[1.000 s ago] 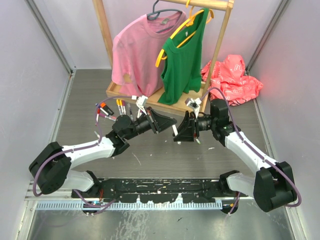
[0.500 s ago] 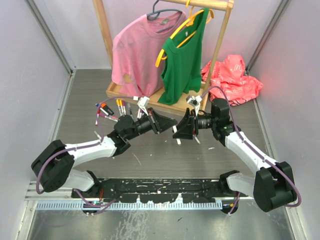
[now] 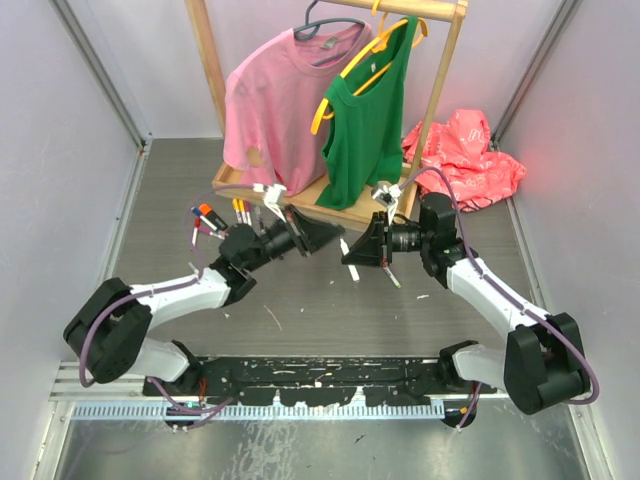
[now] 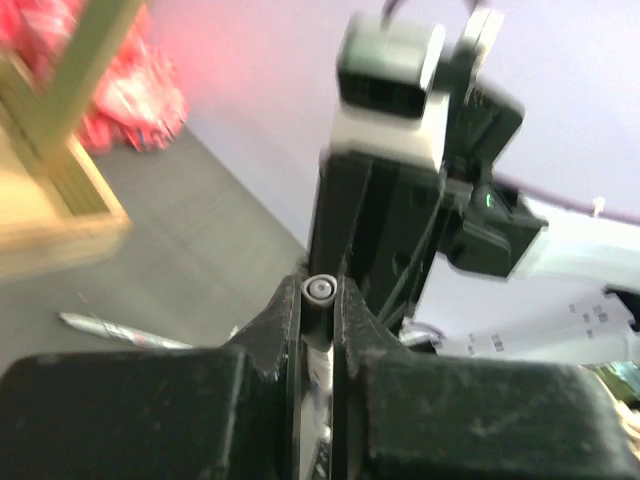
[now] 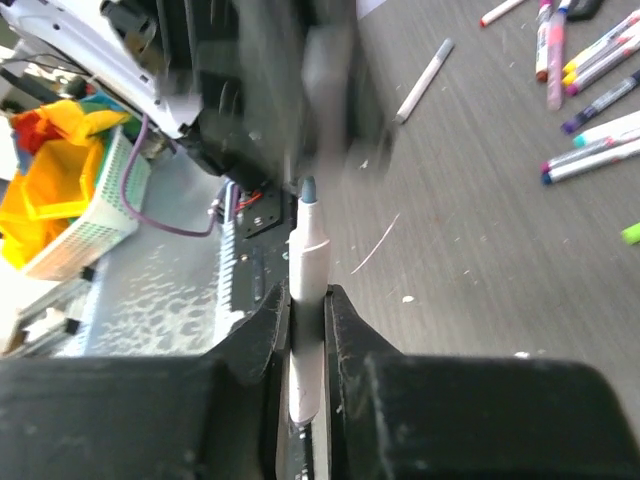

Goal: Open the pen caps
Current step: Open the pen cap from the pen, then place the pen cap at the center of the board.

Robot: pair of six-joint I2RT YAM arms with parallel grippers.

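The marker's tip is bare, so I should next move my left gripper away from the marker and down to the tabletop (image 3: 319, 257) beside the green cap, and let go of the grey pen cap.
My right gripper (image 3: 356, 252) (image 5: 306, 300) is shut on a white marker barrel (image 5: 305, 330), and the marker's bare grey tip (image 5: 308, 190) points toward the left arm. My left gripper (image 3: 322, 238) (image 4: 319, 292) is shut on a grey pen cap (image 4: 319, 291), seen end-on between its jaws. The two grippers face each other above the table with a small gap between them. Several capped markers (image 3: 215, 218) with coloured caps lie at the far left and also show in the right wrist view (image 5: 590, 60).
A wooden clothes rack (image 3: 330, 205) with a pink shirt (image 3: 275, 100) and a green top (image 3: 370, 110) stands just behind the grippers. A red bag (image 3: 465, 155) lies at the back right. Loose markers lie on the table (image 3: 390, 272) (image 5: 424, 80) (image 4: 120, 330).
Both grippers have moved toward the rack. The left one has drawn away to the left, so the grippers stand apart, each holding its own piece.
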